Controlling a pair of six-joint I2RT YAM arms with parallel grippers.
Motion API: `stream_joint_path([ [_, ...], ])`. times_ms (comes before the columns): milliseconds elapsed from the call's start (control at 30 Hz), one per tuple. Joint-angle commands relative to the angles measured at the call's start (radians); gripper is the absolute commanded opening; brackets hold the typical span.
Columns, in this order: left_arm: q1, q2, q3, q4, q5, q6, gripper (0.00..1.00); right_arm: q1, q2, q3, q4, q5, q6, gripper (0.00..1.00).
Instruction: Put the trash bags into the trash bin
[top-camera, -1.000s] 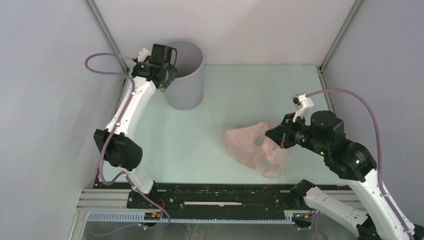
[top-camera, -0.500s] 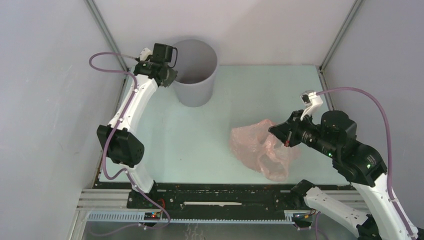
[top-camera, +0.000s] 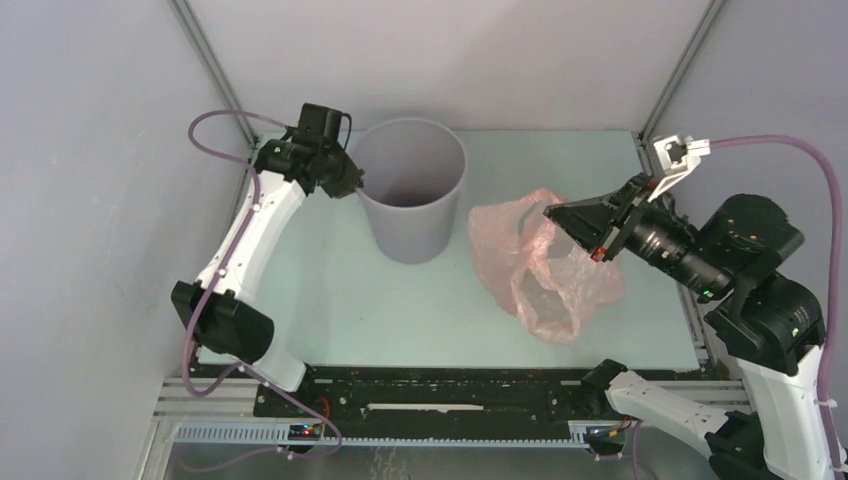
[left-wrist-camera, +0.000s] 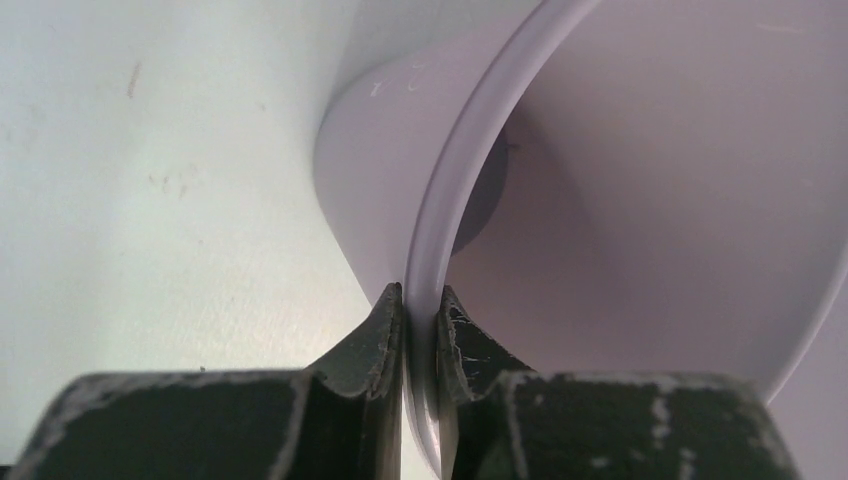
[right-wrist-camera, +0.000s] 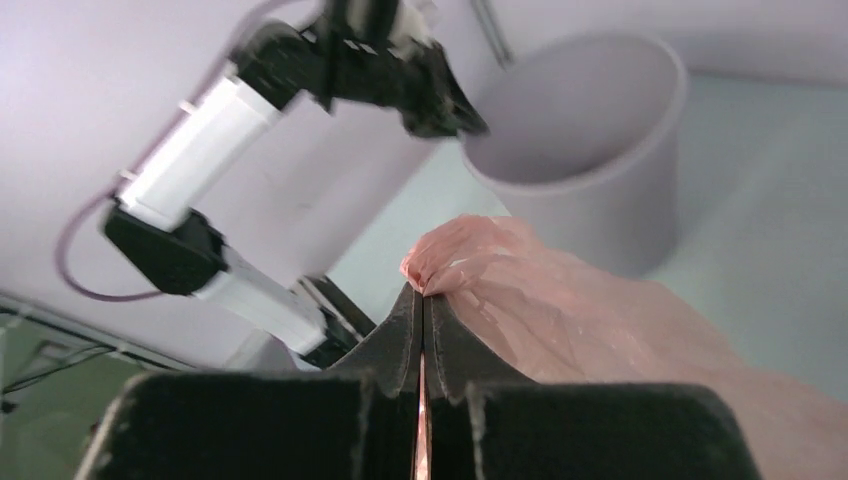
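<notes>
Bare tabletop lies back from my left gripper, to its right in the top view. I need to drag the bin (top-camera: 412, 205) there, nearer the lifted bag, and let go of the bin's rim.
The grey round trash bin (top-camera: 412, 205) stands upright at the back middle of the table. My left gripper (top-camera: 355, 187) is shut on its left rim; in the left wrist view (left-wrist-camera: 420, 300) one finger is outside the wall and one inside. The pale-pink trash bag (top-camera: 535, 265) hangs right of the bin, lifted, its lower part at table level. My right gripper (top-camera: 555, 213) is shut on the bag's top edge. In the right wrist view the gripper (right-wrist-camera: 422, 300) pinches the pink film (right-wrist-camera: 560, 310), with the bin (right-wrist-camera: 590, 140) beyond it.
Metal frame posts (top-camera: 205, 60) rise at the back left and back right (top-camera: 685, 65) beside grey walls. A black rail (top-camera: 440, 395) runs along the near edge of the pale-green table (top-camera: 380, 310). Purple cables loop from both arms.
The left gripper has dragged the bin right and nearer, toward the table's middle. The right gripper has lifted the bag straight up, so it now hangs beside the bin.
</notes>
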Motion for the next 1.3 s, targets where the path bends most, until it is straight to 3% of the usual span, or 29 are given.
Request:
stream_joint_path([
  [0,-0.061,-0.123,-0.061,0.032,0.119,0.037,0.01,-0.006,0.038,0.071,0.223,-0.163,0.086,0.0],
  [200,-0.127,-0.188,-0.212,0.085,0.223,0.022,0.01,-0.006,0.168,0.2,0.513,-0.333,0.284,0.0],
  [300,-0.146,-0.229,-0.267,0.096,0.233,0.027,0.01,-0.006,0.259,0.3,0.746,-0.407,0.464,0.0],
  [433,-0.153,-0.279,-0.323,0.114,0.253,0.042,0.04,-0.006,0.361,0.352,1.033,-0.389,0.687,0.0],
  [600,-0.156,-0.306,-0.376,0.141,0.301,0.044,0.06,-0.007,0.433,0.314,1.175,-0.312,0.833,0.0],
  [833,-0.157,-0.341,-0.389,0.163,0.3,0.036,0.28,-0.02,0.574,0.244,1.423,-0.251,1.131,0.0],
  [933,-0.156,-0.379,-0.405,0.166,0.284,0.04,0.39,-0.048,0.561,0.16,1.456,-0.248,1.166,0.0],
  [1100,-0.156,-0.445,-0.45,0.192,0.261,0.047,0.56,-0.152,0.397,-0.17,1.392,-0.235,1.104,0.0],
  [1267,-0.156,-0.474,-0.468,0.22,0.276,0.051,0.67,-0.28,0.226,-0.303,1.069,-0.251,0.892,0.0],
])
